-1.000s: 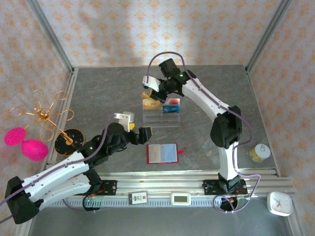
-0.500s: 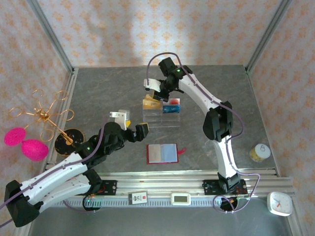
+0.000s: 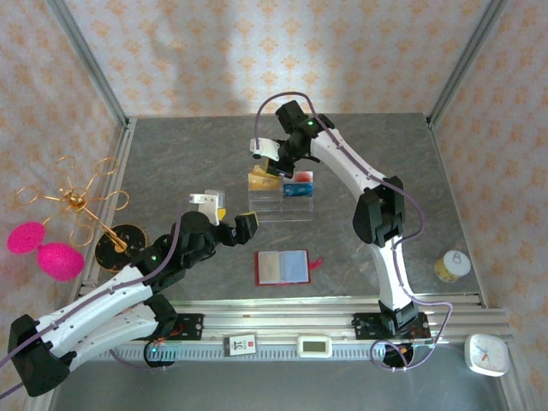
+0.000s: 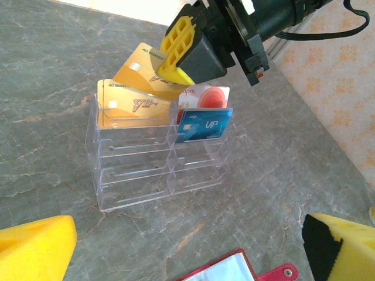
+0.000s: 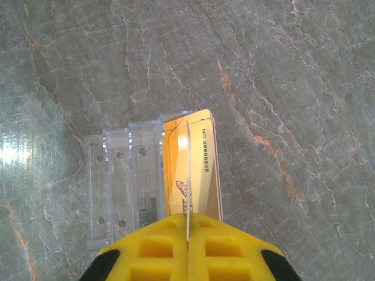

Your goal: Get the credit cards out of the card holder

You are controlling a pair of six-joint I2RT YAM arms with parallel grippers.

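My right gripper will next go down toward the stand's top level [image 3: 264, 183] [image 5: 202, 170] just below it and let go of the gold card where another gold card already stands.
The dark red card holder [image 3: 282, 267] lies open on the table, pale sleeve pages up; its corner and snap tab [image 4: 234, 270] show in the left wrist view. No dark credit card is visible in it. My left gripper [image 3: 229, 218] hovers open just left of it, nothing between the fingers [image 4: 35, 249]. My right gripper [image 3: 272, 163] is shut on a gold card [image 4: 137, 67], tilted over the clear acrylic stand [image 3: 281, 205]. In the right wrist view that card [image 5: 187, 170] is edge-on between the pads [image 5: 158, 246].
The stand's [image 4: 152, 170] top tier holds another gold card [image 4: 132, 105] and a red-and-white card [image 4: 205, 96], with a blue VIP card [image 4: 205, 124] one tier lower, in front of the red-and-white one. A gold wire ornament [image 3: 77, 205] with pink balls stands left. A white-lidded jar [image 3: 452, 265] sits right.
The right gripper has moved down with the gold card, closer over the stand. The left gripper drew back a little to the left of the card holder.
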